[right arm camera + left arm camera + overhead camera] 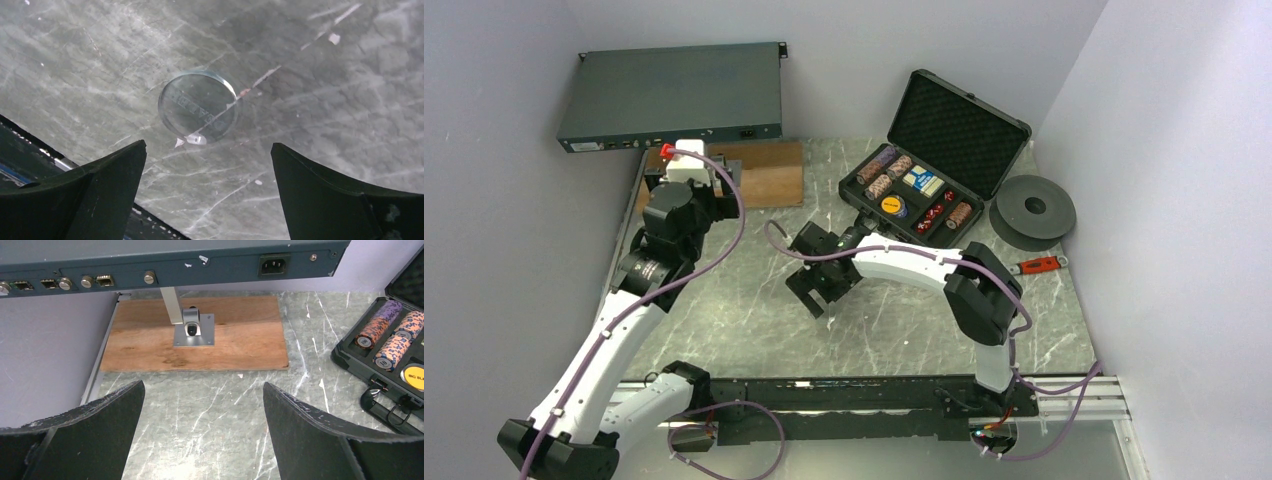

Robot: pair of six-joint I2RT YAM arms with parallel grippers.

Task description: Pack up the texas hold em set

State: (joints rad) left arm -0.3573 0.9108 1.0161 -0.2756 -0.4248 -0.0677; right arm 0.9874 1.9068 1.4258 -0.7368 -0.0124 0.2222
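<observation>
My right gripper needs to turn slightly next, lower its fingers astride the clear round dealer button (197, 106) and then close them, since the button lies flat on the marble.
The black poker case (860, 208) lies open at the back right, its foam lid (959, 130) up. It holds chip stacks (879, 172), a card box (922, 181), a yellow button (892, 205) and red dice (934, 213). My right gripper (817, 296) is open, hovering over the table's middle. In the right wrist view (208, 165) a clear round dealer button (197, 106) lies flat on the marble just ahead of the fingertips, untouched. My left gripper (719, 195) is open and empty near the wooden board; its wrist view (204, 405) shows the case's chips (382, 325) at right.
A grey rack unit (672, 95) hangs over a wooden board (769, 170) at the back left, on a metal post (194, 327). A black disc (1032, 208) and a red-handled tool (1039, 265) lie right of the case. The table's front edge (30, 150) is close behind the right gripper.
</observation>
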